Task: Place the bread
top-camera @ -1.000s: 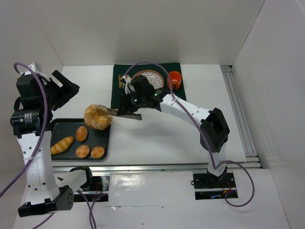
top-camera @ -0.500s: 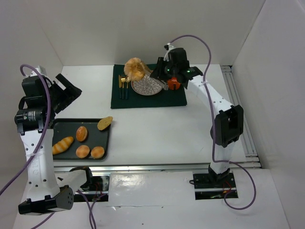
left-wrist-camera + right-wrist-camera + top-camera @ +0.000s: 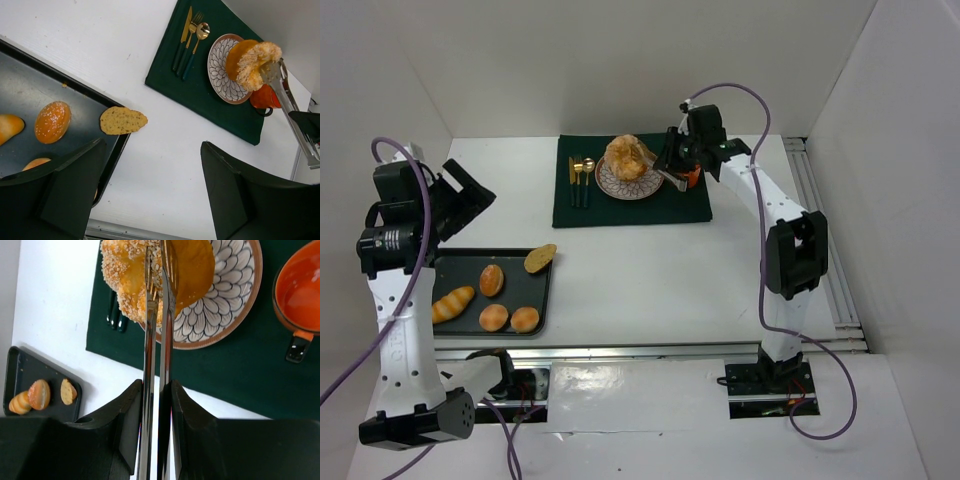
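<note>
The pinched bread is already over the patterned plate. My right gripper should next go down a little toward the plate and open to spread the tongs and release the bread.
The bread (image 3: 628,157), large, round and golden with a pale crumbly top, is gripped between metal tongs (image 3: 665,175) over the patterned plate (image 3: 610,188). I cannot tell whether it touches the plate. My right gripper (image 3: 682,160) is shut on the tongs' handles. In the right wrist view the gripper (image 3: 156,385) squeezes the tongs (image 3: 155,340), which pinch the bread (image 3: 130,280) above the plate (image 3: 227,305). My left gripper (image 3: 470,195) is open and empty above the tray's far edge. Its view (image 3: 153,145) also shows the bread (image 3: 252,62) tilted on edge.
A dark green mat (image 3: 630,208) holds the plate, gold cutlery (image 3: 580,180) and an orange cup (image 3: 300,292). A black tray (image 3: 460,270) at the front left holds small buns (image 3: 492,280), an elongated roll (image 3: 450,305) and a flat slice (image 3: 540,258) on its rim.
My right arm has carried the bread in the tongs from above the tray to the far mat, then lowered it over the plate. The left gripper has shifted only slightly.
</note>
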### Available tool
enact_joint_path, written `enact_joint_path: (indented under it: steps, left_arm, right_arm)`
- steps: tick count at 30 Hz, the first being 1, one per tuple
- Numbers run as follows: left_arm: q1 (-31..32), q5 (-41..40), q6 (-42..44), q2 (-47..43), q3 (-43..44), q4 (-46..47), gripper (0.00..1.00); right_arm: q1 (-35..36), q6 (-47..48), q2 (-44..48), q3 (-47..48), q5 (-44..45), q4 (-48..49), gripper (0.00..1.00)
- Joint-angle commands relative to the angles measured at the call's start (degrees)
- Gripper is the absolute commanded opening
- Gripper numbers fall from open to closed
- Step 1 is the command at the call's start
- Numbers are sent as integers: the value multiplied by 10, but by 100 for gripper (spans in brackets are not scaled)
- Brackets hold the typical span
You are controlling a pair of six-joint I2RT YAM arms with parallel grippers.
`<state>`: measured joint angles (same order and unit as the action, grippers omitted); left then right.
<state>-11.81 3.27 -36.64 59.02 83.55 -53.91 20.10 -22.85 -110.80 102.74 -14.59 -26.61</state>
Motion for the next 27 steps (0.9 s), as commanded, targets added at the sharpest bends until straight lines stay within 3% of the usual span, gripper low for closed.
enact_joint_path:
  steps: [1,10,12,13,14,22,27]
  left_arm:
    - [-3,10,-2,0,-2,21,89]
    - [-3,10,-2,0,-8,26,89]
    - [-3,16,-2,0,-14,26,89]
    - [-3,16,-2,0,-14,26,89]
    - [-3,21,-2,0,-14,26,89]
    - [-3,27,-2,-5,-26,26,88]
    - [-3,17,-2,-10,-21,26,88]
  right_arm:
    - [-4,7,6,-5,-27,14,15]
    - [-15,-5,-38,24,-47,10,30]
    - [-15,3,-50,48,-47,-3,38]
    - [-15,9,-56,68,-47,-12,48]
    - [-15,9,-56,77,-40,-12,49]
    - [-15,19,-50,152,-19,-48,58]
    - [-15,25,29,78,-19,-12,58]
